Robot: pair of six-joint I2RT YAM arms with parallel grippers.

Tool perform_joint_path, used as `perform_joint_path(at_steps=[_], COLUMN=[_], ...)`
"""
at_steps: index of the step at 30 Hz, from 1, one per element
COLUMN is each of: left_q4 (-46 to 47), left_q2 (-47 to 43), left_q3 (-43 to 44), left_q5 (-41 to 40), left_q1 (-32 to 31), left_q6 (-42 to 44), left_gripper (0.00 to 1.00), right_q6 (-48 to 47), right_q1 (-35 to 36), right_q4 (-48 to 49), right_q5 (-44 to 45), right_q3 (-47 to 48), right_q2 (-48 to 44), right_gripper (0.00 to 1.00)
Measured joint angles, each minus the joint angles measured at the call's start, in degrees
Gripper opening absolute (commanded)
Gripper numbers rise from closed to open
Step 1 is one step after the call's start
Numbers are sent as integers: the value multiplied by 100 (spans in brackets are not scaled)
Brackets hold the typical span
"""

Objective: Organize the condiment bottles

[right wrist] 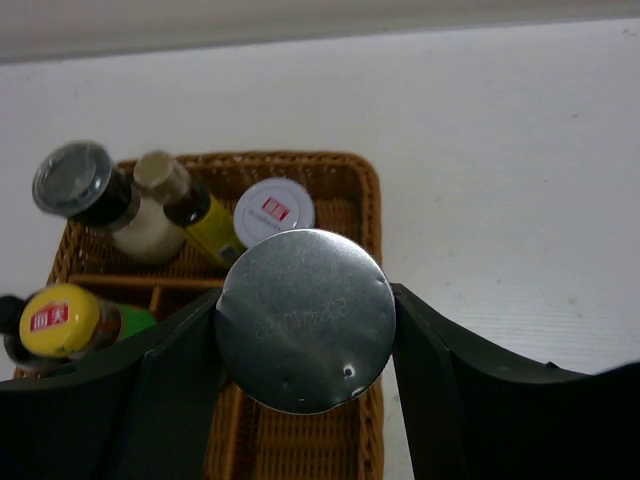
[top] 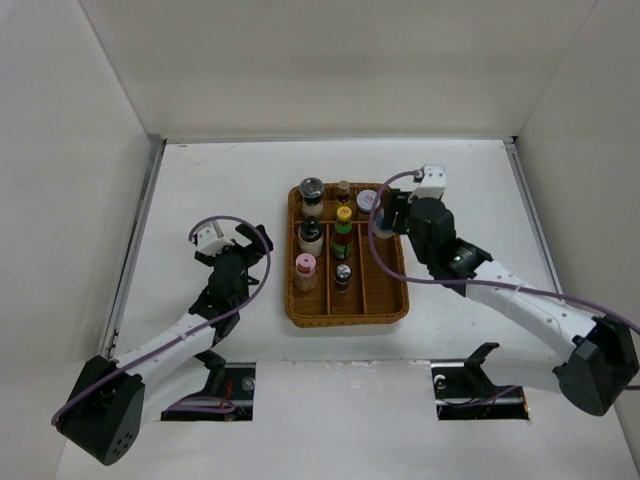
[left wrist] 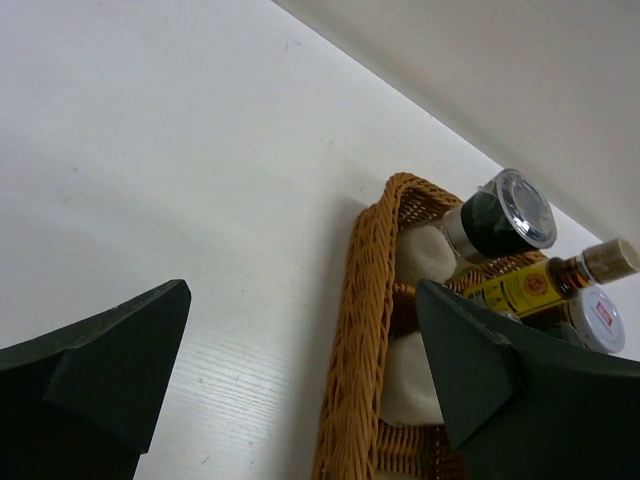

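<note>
My right gripper holds the silver-topped jar. It will lower the jar slightly left in the top view into the empty slot by the white-lidded jar below and let go.
Several condiment bottles stand in the wicker tray [top: 345, 320]: a dark jar with a clear lid [top: 312, 188], a tan-capped bottle [top: 343, 187], a white-lidded jar [top: 367, 200], a yellow cap [top: 344, 213] and a pink cap [top: 305, 265]. My right gripper [right wrist: 305, 330] is shut on a jar with a silver lid [right wrist: 305, 318], held over the tray's right column just in front of the white-lidded jar [right wrist: 274, 207]. From above, the right gripper [top: 392, 212] partly hides that jar. My left gripper [left wrist: 300, 300] stands open and empty over the table, just left of the tray's rim [left wrist: 365, 300].
White walls close in the table on the left, back and right. The tray's dividers make three columns. The left wrist view shows the dark jar [left wrist: 500, 215] and a yellow-labelled bottle [left wrist: 540, 285] beyond the rim. A purple cable loops over each arm.
</note>
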Motion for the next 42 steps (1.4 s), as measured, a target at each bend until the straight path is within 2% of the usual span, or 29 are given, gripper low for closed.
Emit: perform_joint_path(at_steps=[4, 13, 18, 19, 27, 30, 37, 42], left_q4=[-76, -129, -326, -393, -780, -929, -1342, -1641], left_q2=[-131, 0, 59, 81, 396, 407, 378, 348], left_q3=[-2, -2, 24, 37, 354, 463, 798, 1150], left_q5=[-188, -271, -367, -389, -424, -424, -431, -439], left_q1=[0, 0, 0, -2, -42, -55, -90, -129], left_q6=[-35, -74, -107, -118, -179, -195, -201, -201], left_gripper=[100, 100, 100, 100, 100, 100, 100, 100], right_q6=[-33, -63, -70, -70, -35, -33, 2, 289], right_q1=[328, 361, 439, 466, 525, 542, 584, 535], right_q4=[92, 426, 597, 632, 846, 861, 1073, 1534], right_q5=[-70, -92, -76, -74, -13, 22, 413, 962], right_q3=[-214, -400, -426, -426, -426, -426, -686, -1491], right_q2=[343, 911, 1032, 1064, 1141, 964, -317, -1532], right_gripper=[43, 47, 60, 69, 91, 100, 100, 100])
